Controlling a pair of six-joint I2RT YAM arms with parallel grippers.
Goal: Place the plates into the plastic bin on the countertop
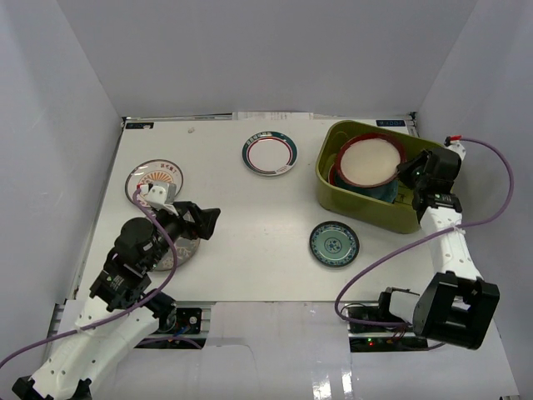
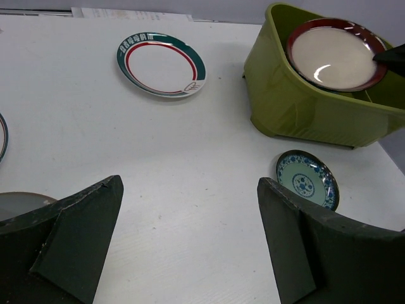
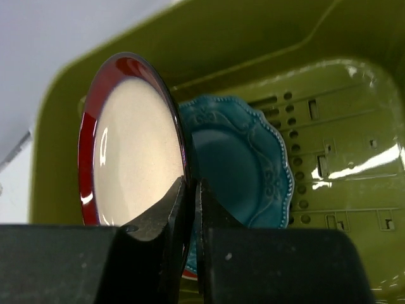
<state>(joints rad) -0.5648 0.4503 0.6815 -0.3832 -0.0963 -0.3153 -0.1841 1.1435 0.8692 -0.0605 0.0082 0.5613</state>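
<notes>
Next, the right gripper lowers deeper into the bin (image 1: 331,182) and releases the red-rimmed plate's rim over the scalloped teal plate (image 1: 381,192), since that one lies below the gripper.
The olive-green plastic bin (image 1: 331,182) stands at the right of the white countertop (image 1: 250,200). A red-rimmed cream plate (image 1: 369,160) tilts inside it, and my right gripper (image 3: 192,183) is shut on that plate's rim. Under it lies a scalloped teal plate (image 3: 247,164). On the countertop lie a green-rimmed white plate (image 1: 270,153), a small blue-green patterned plate (image 1: 334,243), an orange sunburst plate (image 1: 154,177) and a grey plate (image 1: 179,250). My left gripper (image 1: 206,222) hangs open over the left side, beside the grey plate, with nothing between its fingers.
Pale grey walls enclose the countertop on three sides. The bin's slotted bottom (image 3: 342,126) shows to the right of the teal plate. The small patterned plate (image 2: 307,179) lies just in front of the bin (image 2: 297,111). A purple cable (image 1: 500,179) loops beside the right arm.
</notes>
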